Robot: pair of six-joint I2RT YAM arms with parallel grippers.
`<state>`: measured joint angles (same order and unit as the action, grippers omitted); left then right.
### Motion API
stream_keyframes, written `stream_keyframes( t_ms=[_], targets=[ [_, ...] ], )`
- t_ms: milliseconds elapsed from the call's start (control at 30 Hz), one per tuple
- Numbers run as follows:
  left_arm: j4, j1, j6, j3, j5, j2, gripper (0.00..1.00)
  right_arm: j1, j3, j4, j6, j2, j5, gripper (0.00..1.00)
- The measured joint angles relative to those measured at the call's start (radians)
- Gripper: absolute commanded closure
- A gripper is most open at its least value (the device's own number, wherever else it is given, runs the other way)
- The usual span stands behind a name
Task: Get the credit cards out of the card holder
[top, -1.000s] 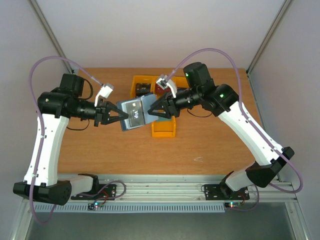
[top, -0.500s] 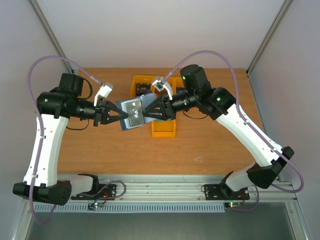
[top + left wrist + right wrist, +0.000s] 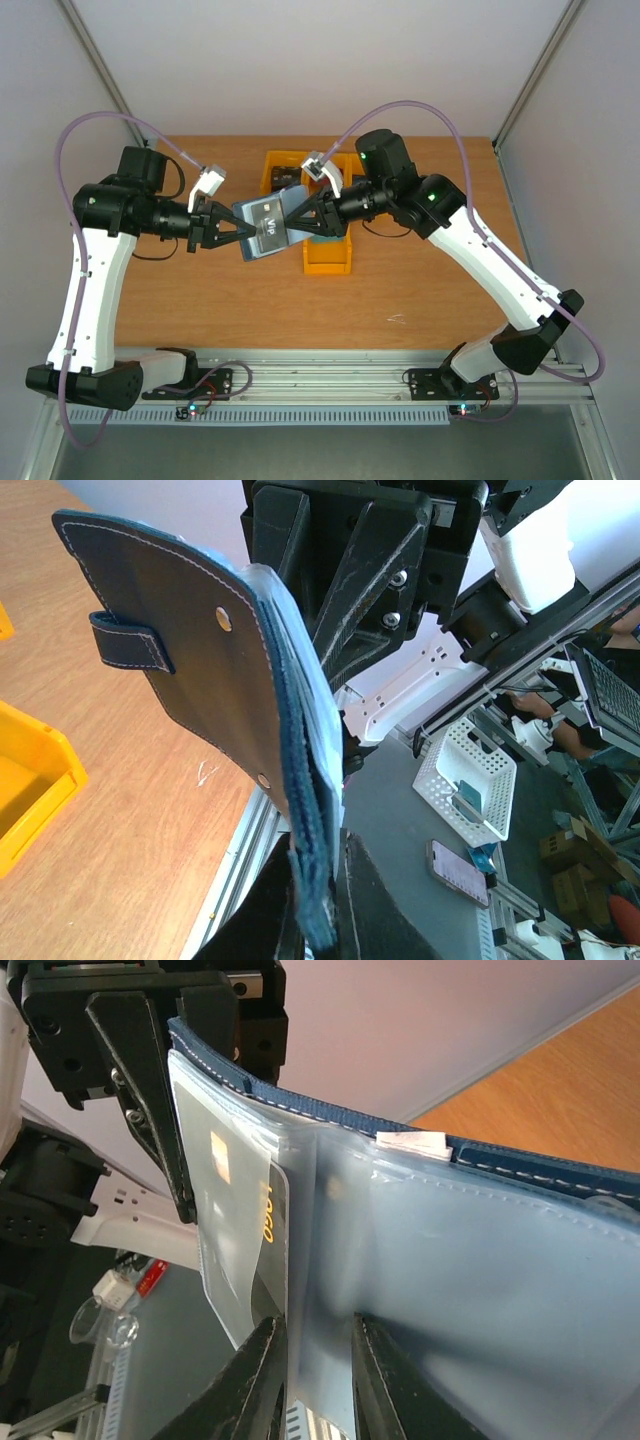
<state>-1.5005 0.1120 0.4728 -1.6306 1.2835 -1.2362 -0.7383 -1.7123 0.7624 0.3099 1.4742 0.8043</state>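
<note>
My left gripper lowers the navy card holder (image 3: 270, 226) onto the bare wood beside the yellow bins next and releases it, since that spot lies clear.
The navy card holder (image 3: 270, 226) hangs open above the table between both arms. My left gripper (image 3: 240, 236) is shut on its left edge, and that edge sits pinched between the fingers in the left wrist view (image 3: 318, 910). Its dark outer cover (image 3: 200, 670) and closing tab (image 3: 130, 645) face that camera. A grey "VIP" credit card (image 3: 268, 222) lies in a sleeve. My right gripper (image 3: 298, 222) is at the holder's right side, its jaws (image 3: 320, 1380) narrow but apart, straddling the edge of a clear sleeve (image 3: 450, 1260). A dark card with yellow lettering (image 3: 268, 1222) sits just left of them.
Yellow bins stand on the wooden table behind and below the holder: one (image 3: 328, 256) under the right gripper, another (image 3: 280, 170) further back. A yellow bin (image 3: 30, 780) also shows in the left wrist view. The table's near edge meets the metal rail (image 3: 320, 375).
My right gripper has moved left onto the holder's open side and its jaws have narrowed around the sleeve. The left arm and the holder have stayed put.
</note>
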Motion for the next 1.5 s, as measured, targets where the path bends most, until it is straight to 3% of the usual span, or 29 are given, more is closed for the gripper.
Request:
stream_keyframes(
  t_ms=[400, 567, 700, 900, 1167, 1367, 1500],
  targets=[
    [-0.006, -0.006, 0.003, 0.000, -0.015, 0.000, 1.00, -0.021, -0.032, -0.002, -0.008, 0.043, 0.005, 0.80],
    [-0.008, -0.006, 0.007, 0.000, -0.012, 0.002, 1.00, -0.023, -0.032, -0.034, -0.027, 0.047, 0.067, 0.85],
    [-0.014, -0.006, 0.007, 0.000, -0.007, 0.016, 1.00, -0.021, -0.032, -0.042, -0.043, 0.047, 0.116, 0.98],
    [-0.016, -0.006, 0.003, 0.002, -0.010, 0.024, 0.99, -0.018, -0.023, -0.047, -0.051, 0.034, 0.154, 0.99],
    [0.009, -0.003, -0.038, 0.014, -0.005, 0.026, 0.86, -0.018, -0.003, -0.056, -0.048, 0.012, 0.132, 0.99],
    [0.031, -0.003, -0.060, 0.027, 0.005, 0.026, 0.88, -0.018, -0.003, -0.055, -0.047, 0.000, 0.130, 0.99],
    [0.037, -0.003, -0.072, 0.030, 0.010, 0.026, 1.00, -0.018, -0.005, -0.038, -0.039, 0.000, 0.111, 0.99]
  ],
)
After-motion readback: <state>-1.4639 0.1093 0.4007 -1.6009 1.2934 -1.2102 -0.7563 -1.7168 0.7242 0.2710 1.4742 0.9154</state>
